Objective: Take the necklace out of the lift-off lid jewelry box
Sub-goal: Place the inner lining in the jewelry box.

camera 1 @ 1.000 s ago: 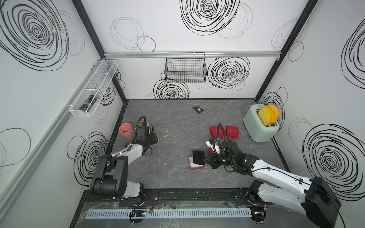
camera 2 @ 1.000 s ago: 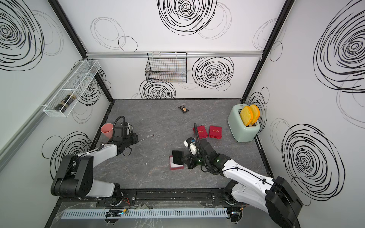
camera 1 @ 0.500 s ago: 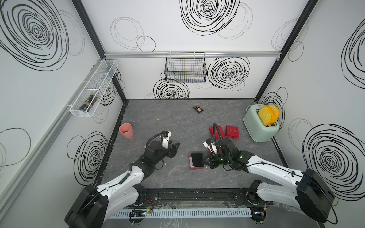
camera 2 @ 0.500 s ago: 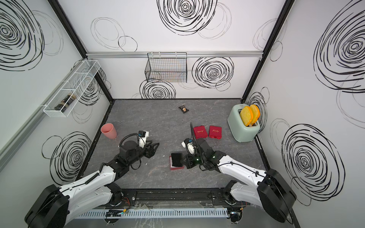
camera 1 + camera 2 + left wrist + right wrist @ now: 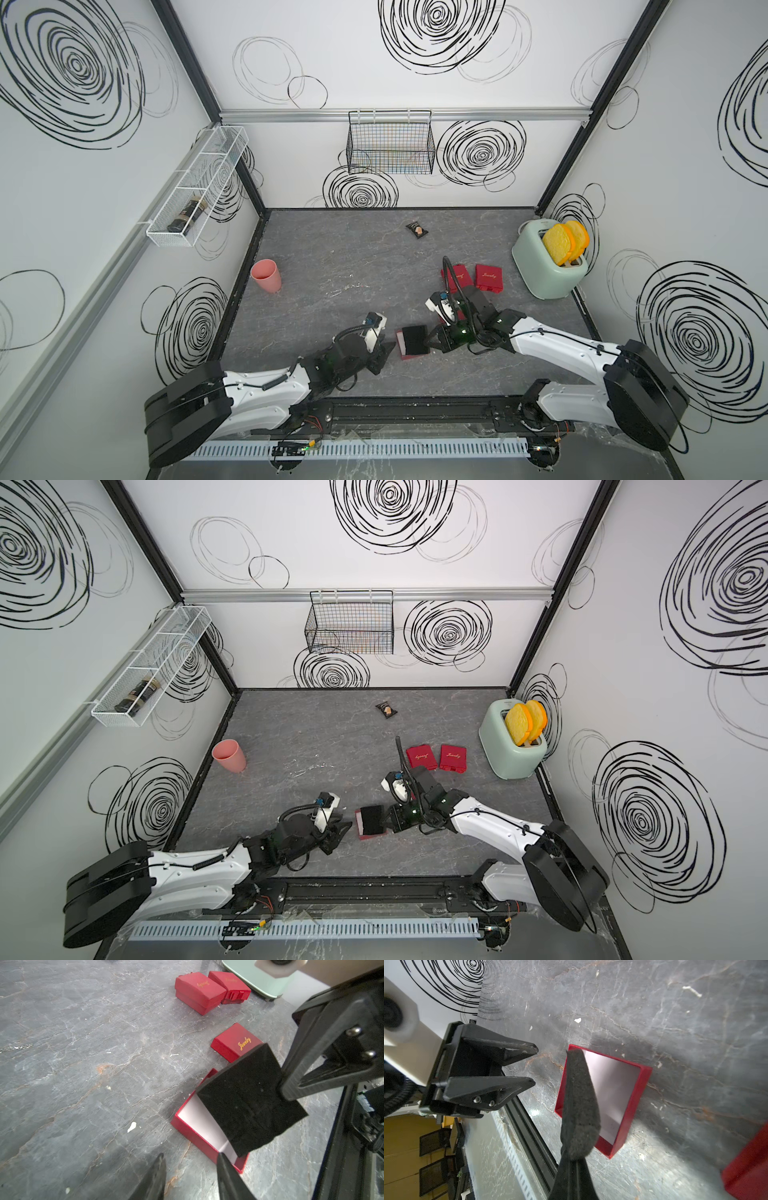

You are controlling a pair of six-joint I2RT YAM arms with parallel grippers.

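Note:
The box's open base is below my right gripper, so I will next lower the tilted black foam pad into the box's white inside and release it.
The necklace (image 5: 15, 1047) is a thin pale chain lying on the bare tabletop, seen as a faint streak in both top views (image 5: 347, 289) (image 5: 307, 769). The lift-off lid jewelry box base (image 5: 193, 1136) stands open with a white inside, also in the right wrist view (image 5: 633, 1101) and in a top view (image 5: 400, 345). Its red lid (image 5: 230, 1043) lies just behind it. My right gripper (image 5: 575, 1159) is shut on a black foam pad (image 5: 249, 1097) tilted over the box. My left gripper (image 5: 191, 1158) is open and empty at the box's near corner (image 5: 388, 349).
Two closed red jewelry boxes (image 5: 457, 274) (image 5: 489, 277) sit behind the right arm. A mint toaster (image 5: 548, 266) with toast stands at the right wall. A pink cup (image 5: 266, 275) is at the left edge and a small snack packet (image 5: 417, 229) lies at the back.
My left arm swung from beside the pink cup across to the open box, leaving the chain on the table. The right gripper kept the foam pad over the box.

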